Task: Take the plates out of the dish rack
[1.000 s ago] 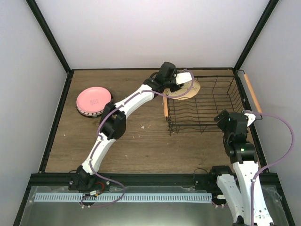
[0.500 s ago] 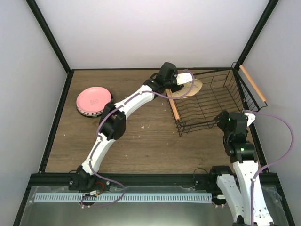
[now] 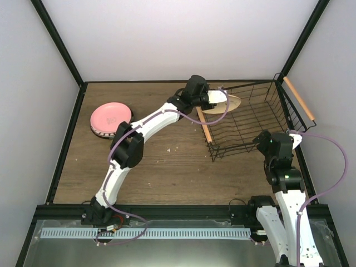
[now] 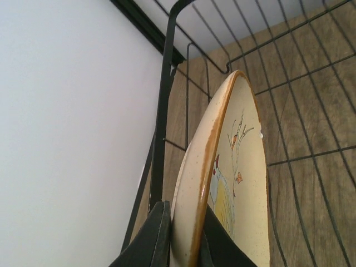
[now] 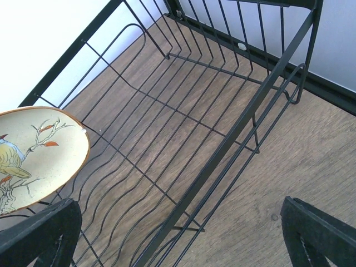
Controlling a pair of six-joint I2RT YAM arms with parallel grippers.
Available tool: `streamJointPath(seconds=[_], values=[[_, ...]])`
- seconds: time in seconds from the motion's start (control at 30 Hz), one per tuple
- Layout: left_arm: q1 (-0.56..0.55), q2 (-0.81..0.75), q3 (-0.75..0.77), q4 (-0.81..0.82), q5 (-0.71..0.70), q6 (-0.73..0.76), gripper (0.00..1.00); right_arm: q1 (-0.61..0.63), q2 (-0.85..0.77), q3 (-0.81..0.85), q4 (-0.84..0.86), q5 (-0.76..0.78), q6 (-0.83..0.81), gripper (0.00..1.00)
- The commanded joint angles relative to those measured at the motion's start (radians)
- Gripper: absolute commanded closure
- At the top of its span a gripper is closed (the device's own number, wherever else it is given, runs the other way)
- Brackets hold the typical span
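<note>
I will next lift my left gripper clear of the rack's wires, swing it left in the top view over the stacked pink plate, lower and release.
The tan plate (image 4: 245, 183) with a bird and twig print stands on edge in the far left corner of the black wire dish rack (image 3: 250, 119). My left gripper (image 4: 186, 239) is shut on its rim, one black finger (image 4: 150, 239) on each face. From above, the left gripper (image 3: 214, 100) reaches over the rack's left side to the tan plate (image 3: 225, 104). My right gripper (image 5: 178, 245) is open, with the rack's near rim (image 5: 222, 144) running between its fingers, untouched. The tan plate (image 5: 33, 150) shows at its left. A pink plate (image 3: 110, 117) tops a stack at the table's left.
The rack sits skewed on the wooden table, with one wooden handle (image 3: 204, 125) on its left side and another (image 3: 298, 99) on its right. The right arm's head (image 3: 272, 146) is at the rack's near right corner. Black frame posts and white walls enclose the table.
My left gripper has shut on the tan plate. The rack swung round, its right end shifting toward the back wall. The right arm has hardly moved.
</note>
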Motion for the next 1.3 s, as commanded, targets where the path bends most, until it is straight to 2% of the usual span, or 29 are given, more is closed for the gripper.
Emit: streamJointPath(seconds=[0.0,0.23,0.47,0.77,0.93,1.07,1.17,1.27], values=[[-0.021,-0.123,-0.023,0.189,0.086,0.056,0.96,-0.004,-0.014,0.012,-0.009,0.013,0.005,0.0],[-0.02,-0.191,-0.13,0.255,0.16,0.088,0.96,-0.004,-0.025,0.007,-0.018,0.017,0.003,0.0],[-0.022,-0.254,-0.242,0.529,0.088,0.083,0.96,-0.004,-0.031,-0.002,-0.021,0.011,0.012,0.0],[0.001,-0.243,-0.027,0.728,-0.124,0.007,0.96,-0.004,-0.02,-0.009,-0.009,-0.007,0.022,0.0],[0.094,-0.29,0.079,0.682,-0.294,-0.184,0.96,-0.004,-0.026,-0.014,-0.012,-0.007,0.021,0.0],[0.256,-0.369,0.134,0.48,-0.413,-0.472,0.96,-0.004,-0.023,-0.02,-0.009,-0.014,0.018,0.0],[0.43,-0.452,0.106,0.276,-0.396,-0.755,0.96,-0.004,-0.013,-0.021,0.001,-0.025,0.013,0.0],[0.591,-0.562,-0.033,0.144,-0.296,-0.979,0.96,-0.004,0.004,-0.022,0.02,-0.038,0.012,0.0]])
